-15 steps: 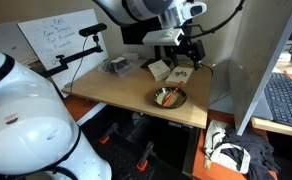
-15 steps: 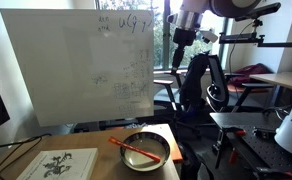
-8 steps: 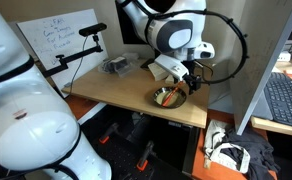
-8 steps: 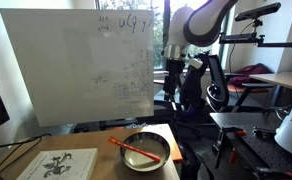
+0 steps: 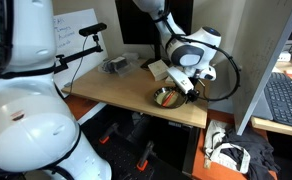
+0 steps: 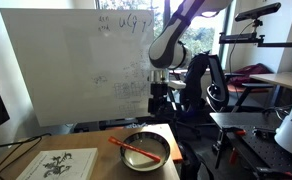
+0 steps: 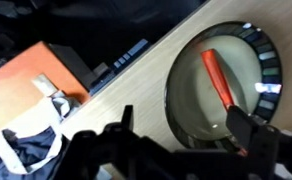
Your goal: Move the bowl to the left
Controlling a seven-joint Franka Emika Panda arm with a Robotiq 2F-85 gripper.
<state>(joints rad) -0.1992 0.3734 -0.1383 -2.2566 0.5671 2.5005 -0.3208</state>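
Observation:
My gripper's open fingers are on both sides of the bowl's near rim point(image 5: 182, 98) point(image 7: 178, 129) but still above it. My gripper needs to move down and turn to bring its fingers around that rim.
The bowl point(image 5: 167, 97) is small, round and shallow with a dark metal rim, and sits near the front edge of the wooden table point(image 5: 106, 90). An orange stick point(image 7: 221, 82) lies inside it. In an exterior view the bowl point(image 6: 146, 150) is at the bottom centre. My gripper point(image 5: 185, 86) hangs just above the bowl's far side and is open. In the wrist view the bowl point(image 7: 191, 95) fills the right half, and my open fingers point(image 7: 186, 130) straddle its near rim, one on the table, one over the bowl. Nothing is held.
A grey object point(image 5: 116, 65) and a flat tan box point(image 5: 158, 70) lie at the table's back. A whiteboard point(image 6: 76, 65) stands behind the table. A printed sheet point(image 6: 66, 163) lies beside the bowl. A partition point(image 5: 248, 60) and a keyboard point(image 5: 284, 100) are beyond. An orange box point(image 7: 36, 75) is below the table edge.
The arm has come down from above the table's back edge to just over the bowl. The bowl has not moved.

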